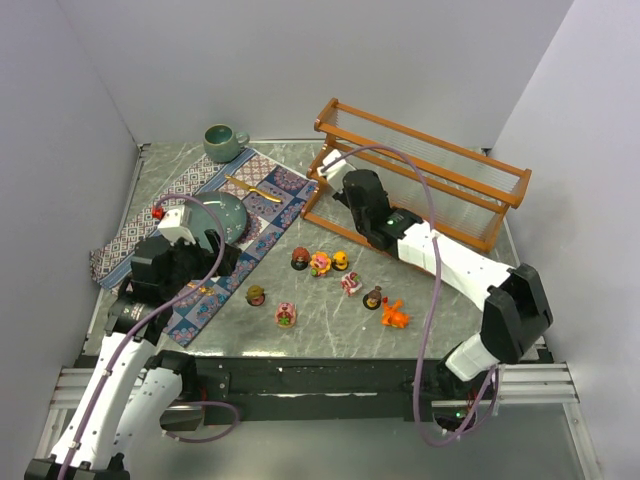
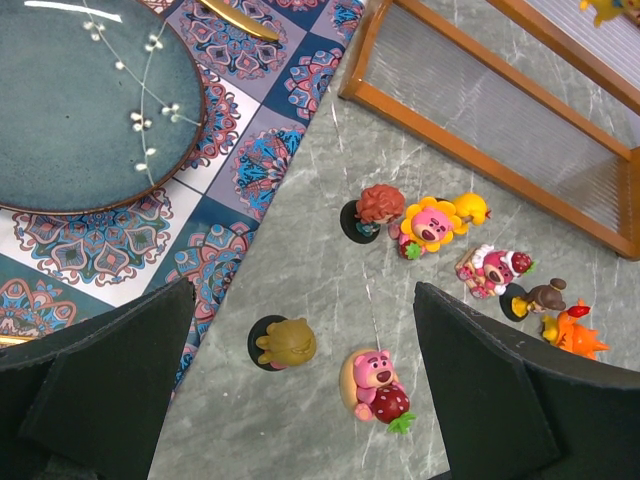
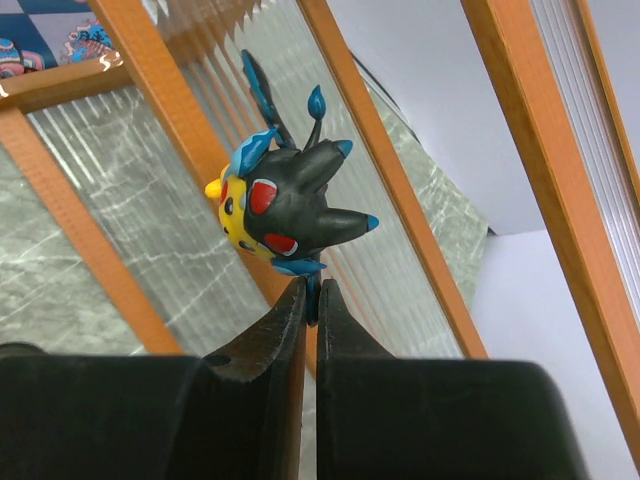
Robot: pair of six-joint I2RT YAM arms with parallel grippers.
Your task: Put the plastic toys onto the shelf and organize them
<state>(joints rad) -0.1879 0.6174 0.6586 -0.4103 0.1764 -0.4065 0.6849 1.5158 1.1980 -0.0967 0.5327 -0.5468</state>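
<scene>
The toy goes down and outward in my right gripper next until its yellow side clears the shelf's bar, then gets released, as the shelf's ribbed panel lies below and outward.
The wooden shelf stands at the back right and also shows in the left wrist view. My right gripper is shut on the thin blue tail of the dark spiky toy and holds it above the shelf's ribbed panels; in the top view the gripper is at the shelf's left end. Several toys stand on the table: a tan one, a pink bear with a strawberry, a red-haired one, a pink-and-yellow one and an orange one. My left gripper is open above the tan toy and the pink bear.
A patterned cloth mat lies at the left with a blue plate and a gold utensil on it. A green mug stands at the back left. Grey walls close in the left, back and right sides.
</scene>
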